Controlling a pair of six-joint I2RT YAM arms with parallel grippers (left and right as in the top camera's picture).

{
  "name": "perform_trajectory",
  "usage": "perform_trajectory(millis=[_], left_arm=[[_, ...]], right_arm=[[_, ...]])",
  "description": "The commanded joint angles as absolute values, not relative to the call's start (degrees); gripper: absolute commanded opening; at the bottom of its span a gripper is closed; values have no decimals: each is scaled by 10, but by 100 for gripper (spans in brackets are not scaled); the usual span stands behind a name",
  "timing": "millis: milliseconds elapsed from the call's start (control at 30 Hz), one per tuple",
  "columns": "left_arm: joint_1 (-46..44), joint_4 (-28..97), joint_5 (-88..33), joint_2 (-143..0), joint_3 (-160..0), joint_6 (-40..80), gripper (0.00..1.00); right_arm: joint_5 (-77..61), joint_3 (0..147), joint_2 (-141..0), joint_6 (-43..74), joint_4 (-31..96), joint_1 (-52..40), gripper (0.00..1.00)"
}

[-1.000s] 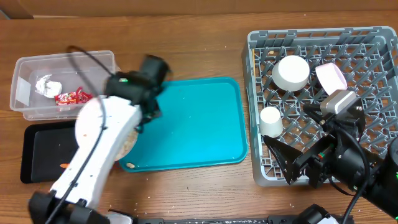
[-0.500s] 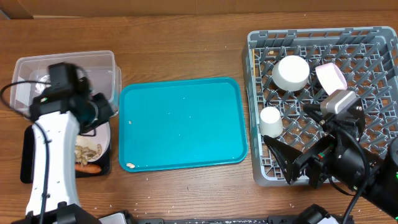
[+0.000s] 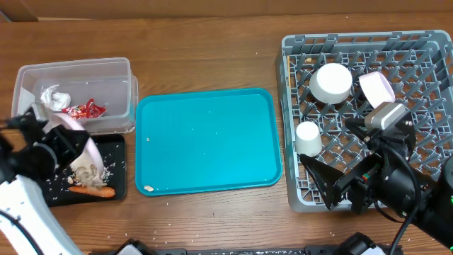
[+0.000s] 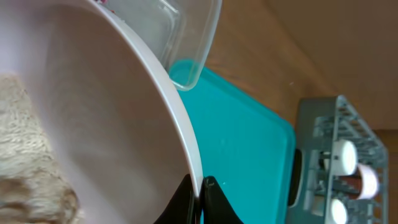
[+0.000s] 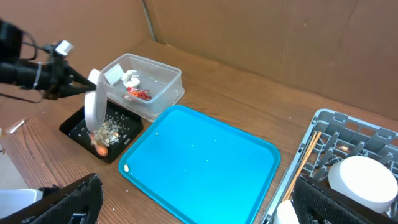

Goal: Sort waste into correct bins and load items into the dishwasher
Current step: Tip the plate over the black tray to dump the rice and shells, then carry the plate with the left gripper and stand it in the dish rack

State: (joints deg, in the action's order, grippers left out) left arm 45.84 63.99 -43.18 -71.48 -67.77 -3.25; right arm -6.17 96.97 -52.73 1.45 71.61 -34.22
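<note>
The rack's open slots by the chopsticks lie right of my left gripper in the overhead view: I should lift, cross the teal tray, lower and release the plate (image 3: 76,129).
My left gripper (image 3: 60,145) is shut on the rim of the white dinner plate (image 3: 76,129) and holds it steeply tilted over the black tray (image 3: 119,152). Beige scraps (image 3: 88,173), rice and the orange carrot (image 3: 92,190) lie on that tray. In the left wrist view the fingers (image 4: 200,188) pinch the plate (image 4: 93,118), with scraps (image 4: 25,162) clinging to it. The clear tub (image 3: 117,67) holds the paper ball (image 3: 53,95) and red wrapper (image 3: 85,110). The grey dish rack (image 3: 285,85) holds two bowls (image 3: 333,83) (image 3: 377,86), a cup (image 3: 308,138) and chopsticks (image 5: 305,163). My right gripper (image 5: 205,208) is open and empty by the rack's front left corner.
The teal tray (image 3: 205,142) lies between the bins and the rack, with a few crumbs on it, one scrap near its front left corner (image 3: 147,188). Rice grains are scattered on the wooden table in front of the teal tray.
My left arm swung left from the teal tray to the black tray with the plate. The plate tipped up steeply, and scraps, rice and carrot now lie on the black tray. The right arm has not moved.
</note>
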Motion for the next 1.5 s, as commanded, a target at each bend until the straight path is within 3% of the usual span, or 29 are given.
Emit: perform_trajectory(millis=[0,167,333,633,833,1000,1233,1467], left_arm=[[506,643,-573,-707,-639,-121,4],[604,643,-716,-707,-561,-205,5],[688,685,-757,-707,-520,-282,4],[623,733,-808,-707,-554,-320,4],[449,680,-900,-705,-559,-308,4],[260,457,-900,-705,-562,-135,4],[-36,-37,-614,-712,-562,307,4],[-221,-324,-396,-808,-562,546,4]], right_arm=[[-65,971,-527,10,715,-345,100],[-65,971,-527,10,715,-345,100],[-65,971,-527,10,715,-345,100],[-65,971,-527,10,715,-345,100],[-65,971,-527,10,715,-345,100],[-65,971,-527,10,715,-345,100],[-65,971,-527,10,715,-345,100],[-65,971,-527,10,715,-345,100]])
